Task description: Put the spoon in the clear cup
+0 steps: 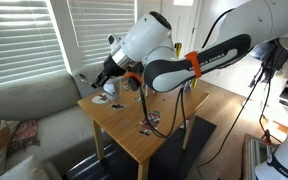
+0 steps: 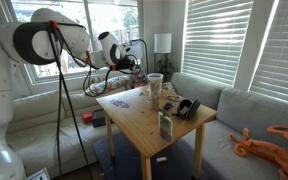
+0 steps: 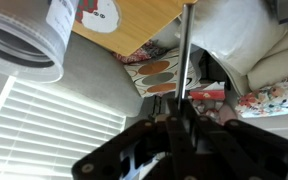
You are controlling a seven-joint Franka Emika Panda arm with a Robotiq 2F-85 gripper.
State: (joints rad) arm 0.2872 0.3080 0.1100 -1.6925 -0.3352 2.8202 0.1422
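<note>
The spoon (image 3: 184,50) is still hanging beside the cup, so my gripper will next rise, tilt its fingers up, bring the spoon over the clear cup's open rim (image 3: 24,55) and release it.
My gripper (image 3: 181,118) is shut on the spoon (image 3: 184,50), a thin silvery handle sticking out from between the fingers. In the wrist view the clear cup (image 3: 24,40) lies at the upper left, off to the side of the spoon. In both exterior views the gripper (image 1: 106,80) (image 2: 134,62) hangs above the far end of the wooden table (image 1: 134,125) (image 2: 144,130). The clear cup (image 2: 155,86) stands near that end, beside and below the gripper. The spoon is small but can be made out in the first exterior view, its bowl sticking out from the gripper toward the couch.
A flat patterned packet (image 1: 151,122) lies on the table. A small dark item (image 2: 165,125) and a black object (image 2: 189,108) stand near the couch side. A grey couch (image 2: 234,120) with an orange toy (image 2: 269,143) borders the table. Black cables hang from the arm beside it.
</note>
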